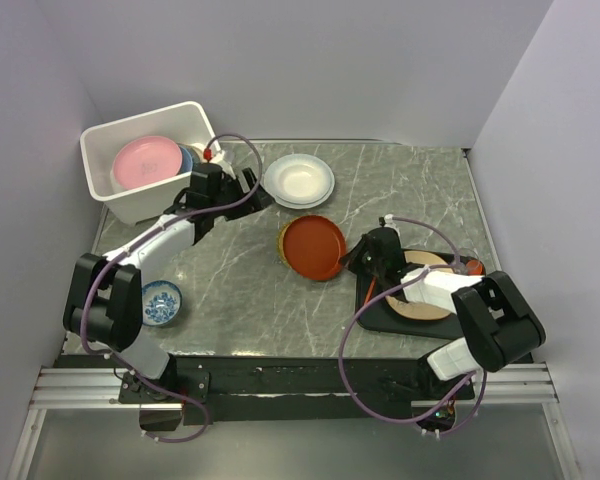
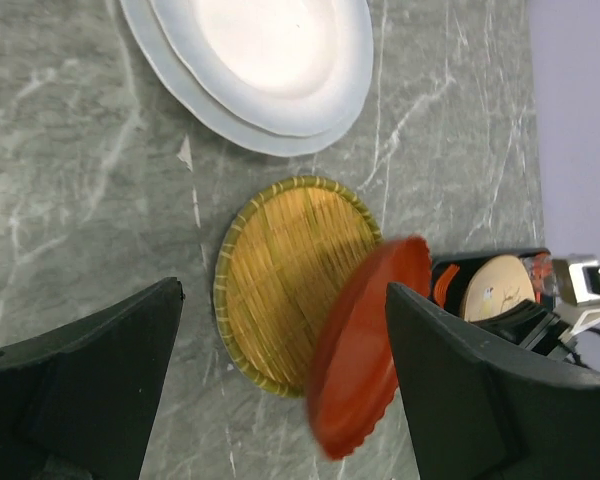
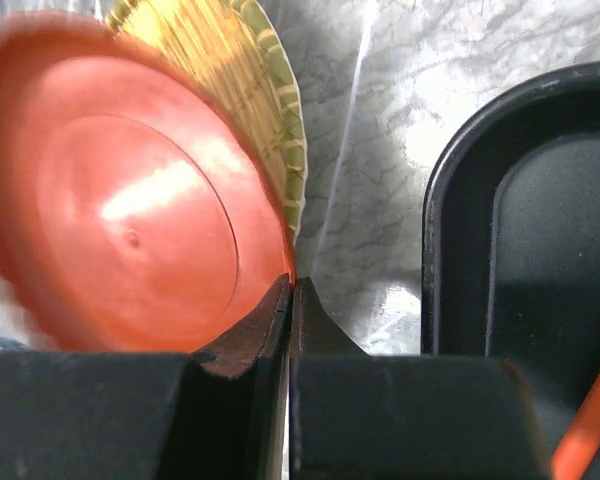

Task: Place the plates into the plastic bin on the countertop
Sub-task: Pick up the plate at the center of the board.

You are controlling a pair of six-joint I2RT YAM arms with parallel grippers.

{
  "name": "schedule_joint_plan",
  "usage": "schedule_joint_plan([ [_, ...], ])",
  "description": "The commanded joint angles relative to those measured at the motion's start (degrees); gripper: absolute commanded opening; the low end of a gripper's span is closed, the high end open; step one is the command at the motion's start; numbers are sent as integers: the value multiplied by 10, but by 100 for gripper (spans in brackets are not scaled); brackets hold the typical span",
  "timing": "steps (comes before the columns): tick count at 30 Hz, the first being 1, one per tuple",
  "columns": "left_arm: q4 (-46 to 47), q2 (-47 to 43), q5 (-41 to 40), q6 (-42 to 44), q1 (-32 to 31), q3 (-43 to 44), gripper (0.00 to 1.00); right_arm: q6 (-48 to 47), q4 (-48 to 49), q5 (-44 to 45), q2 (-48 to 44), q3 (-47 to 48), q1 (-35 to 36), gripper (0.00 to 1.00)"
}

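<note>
My right gripper holds the opposite side of the red-orange plate. My left gripper will next move back and to the right in the top view, onto the red-orange plate's free rim (image 1: 287, 243) (image 2: 332, 365).
My right gripper (image 1: 350, 262) is shut on the rim of the red-orange plate (image 1: 313, 247), which is tilted up off the woven yellow plate (image 1: 282, 243). In the right wrist view the gripper (image 3: 290, 290) pinches the red-orange plate (image 3: 130, 200) over the woven plate (image 3: 255, 90). My left gripper (image 1: 252, 192) is open and empty beside the white plastic bin (image 1: 105, 175), which holds a pink plate (image 1: 145, 162) and a light blue one (image 1: 185, 160). White plates (image 1: 298, 180) lie stacked on the countertop (image 1: 400, 190). A cream plate (image 1: 420, 302) lies on the black tray.
The flat black tray (image 1: 380, 318) sits front right under my right arm. A small blue-and-white bowl (image 1: 161, 302) stands front left by the left arm. Grey walls close in the sides and back.
</note>
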Motion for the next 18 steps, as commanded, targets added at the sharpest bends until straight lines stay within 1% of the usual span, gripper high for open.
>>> schedule_joint_plan([
  [1,41,-3,4,18,-14,-10,87,-3,6,25,-49,5,-5,0],
  [7,92,-40,22,34,-16,-66,88,-4,-1,26,-78,2,-10,0],
  [14,166,-73,107,52,-18,-124,88,-8,-6,22,-87,10,-12,0],
  [16,214,-81,124,47,-18,-154,88,-11,-8,21,-88,13,-12,0],
  [18,253,-87,161,41,-18,-174,88,-11,-9,20,-87,13,-12,0],
])
